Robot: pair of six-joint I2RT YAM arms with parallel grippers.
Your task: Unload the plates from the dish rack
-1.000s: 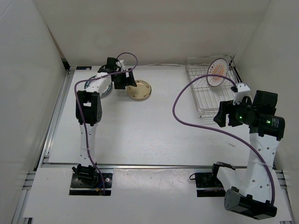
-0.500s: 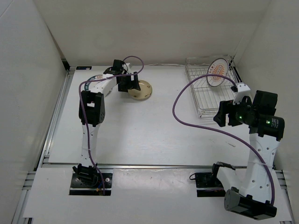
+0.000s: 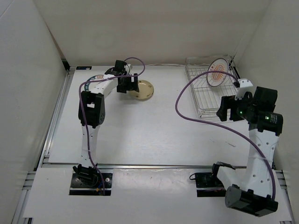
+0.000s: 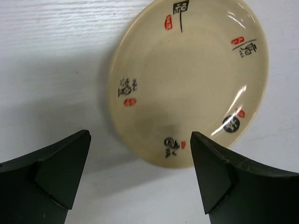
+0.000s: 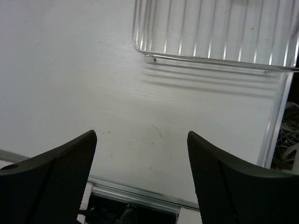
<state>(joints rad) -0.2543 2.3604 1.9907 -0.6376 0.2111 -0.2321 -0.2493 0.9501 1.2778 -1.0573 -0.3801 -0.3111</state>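
Note:
I will next move my right gripper outward over the rack's wires, then down onto the sunburst plate's rim nearest the rack's side (image 3: 227,67), because the sunburst plate is the only one in the rack.
A tan plate (image 3: 142,89) with black characters and red stamps lies flat on the table; it fills the left wrist view (image 4: 191,79). My left gripper (image 3: 126,84) is open and empty just above its left rim (image 4: 140,137). A white plate with a dark rim (image 3: 95,77) lies further left, mostly hidden under the left arm. The sunburst plate (image 3: 218,71) stands upright at the back of the wire dish rack (image 3: 205,95). My right gripper (image 3: 225,108) is open and empty (image 5: 141,140) by the rack's near right corner (image 5: 215,32).
White walls close in on the left, back and right. A metal rail (image 5: 140,193) runs along the table's edge below the right gripper. Purple cables loop from both arms over the table (image 3: 180,112).
My left gripper has shifted a little right and forward, toward the tan plate. My right gripper has moved slightly toward the rack. The tan plate has moved slightly right; the other plates have not moved.

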